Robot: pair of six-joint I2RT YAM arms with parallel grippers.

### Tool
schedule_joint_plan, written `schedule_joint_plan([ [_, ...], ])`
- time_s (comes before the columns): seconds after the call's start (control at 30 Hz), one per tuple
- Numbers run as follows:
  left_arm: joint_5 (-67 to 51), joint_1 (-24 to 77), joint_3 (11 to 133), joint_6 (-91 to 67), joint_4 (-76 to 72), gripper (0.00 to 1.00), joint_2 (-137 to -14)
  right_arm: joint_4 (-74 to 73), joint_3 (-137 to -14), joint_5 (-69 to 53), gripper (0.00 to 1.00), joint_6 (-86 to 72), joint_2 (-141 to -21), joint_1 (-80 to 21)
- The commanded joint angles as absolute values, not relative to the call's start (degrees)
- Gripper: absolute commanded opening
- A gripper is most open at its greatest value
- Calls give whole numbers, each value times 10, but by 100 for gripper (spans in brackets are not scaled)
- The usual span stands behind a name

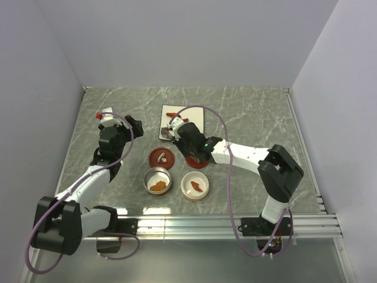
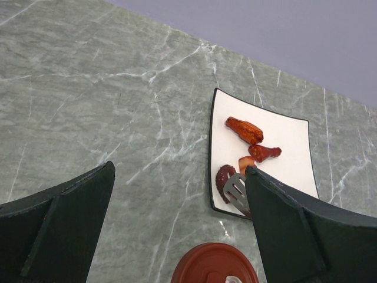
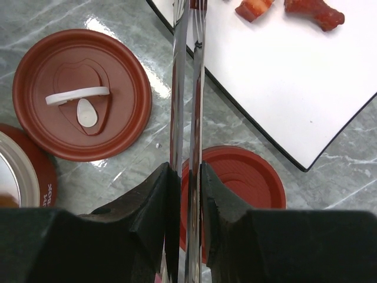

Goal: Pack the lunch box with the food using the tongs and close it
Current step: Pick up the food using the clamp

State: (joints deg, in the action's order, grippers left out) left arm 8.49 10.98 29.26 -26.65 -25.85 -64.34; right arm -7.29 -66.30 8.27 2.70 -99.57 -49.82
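Note:
Next, my right gripper will raise the tong tip back from the plate, then dip it into the silvery-rimmed tin [image 1: 157,177] [image 3: 6,175], which has room beside its orange-brown piece.
On the white plate [image 2: 288,141] lie several red and orange food pieces [image 2: 244,130]; some of them also show in the right wrist view [image 3: 315,12]. My right gripper [image 3: 187,177] is shut on the silvery tongs [image 3: 187,88], whose two arms are squeezed close together. The slotted tong tip [image 2: 235,191] rests by a dark red morsel [image 2: 222,177] at the plate's near corner. Two round lunch box tins [image 1: 158,180] [image 1: 195,186] each hold an orange-brown piece. My left gripper [image 2: 179,171] hangs open over bare table, left of the plate.
A red lid with a white handle [image 3: 82,94] lies left of the tongs, and a second red lid [image 3: 247,177] lies under my right gripper. Both lids [image 1: 161,157] [image 1: 197,160] sit between plate and tins. Grey walls close in the marble table [image 1: 253,118].

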Motion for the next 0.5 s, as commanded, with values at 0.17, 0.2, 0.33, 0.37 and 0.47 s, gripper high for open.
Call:
schedule_joint_plan([
  [0.17,86,112,296,-265,-284,99,-635,-45,-635,83,22,24,-921,-495],
  [0.2,86,112,296,-265,-284,100,-635,-42,-631,83,22,23,-915,-495],
  [0.33,85,113,296,-265,-283,100,-635,-43,-613,87,22,19,-888,-495],
  [0.37,84,112,296,-266,-283,99,-635,-45,-611,87,22,18,-883,-497],
  [0.47,85,112,296,-265,-283,100,-635,-45,-593,81,22,16,-858,-497],
])
